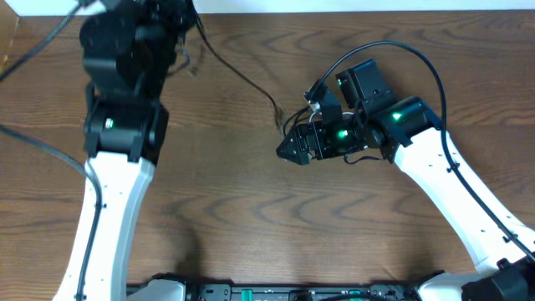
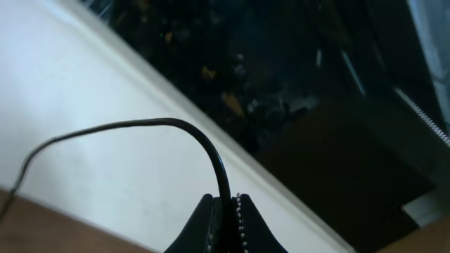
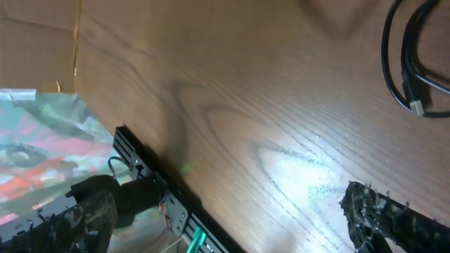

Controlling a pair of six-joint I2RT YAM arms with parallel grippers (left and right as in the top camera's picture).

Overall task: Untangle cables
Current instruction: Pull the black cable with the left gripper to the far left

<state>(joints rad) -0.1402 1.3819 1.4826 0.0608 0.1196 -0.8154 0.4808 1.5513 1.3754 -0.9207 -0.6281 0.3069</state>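
My left gripper swings to the left in the overhead view and down over bare table (image 1: 54, 94) next, since the cable is free of my open right gripper.
A thin black cable (image 1: 242, 79) runs across the wood table from my left gripper at the back left down to a loose end (image 1: 279, 117) beside my right gripper. In the left wrist view my left gripper (image 2: 226, 209) is shut on this cable (image 2: 140, 125), which arcs up and off to the left. My right gripper (image 1: 290, 150) lies low over the table, pointing left. Its fingers (image 3: 232, 218) are wide apart with nothing between them. A looped cable with a USB plug (image 3: 416, 105) lies at the upper right of the right wrist view.
The table's back edge and a white wall (image 1: 334, 7) run along the top. A black rail (image 1: 276, 293) with green parts lines the front edge. The arms' own thick cables (image 1: 42, 150) hang at the left. Brown cardboard (image 3: 35, 42) shows beyond the table.
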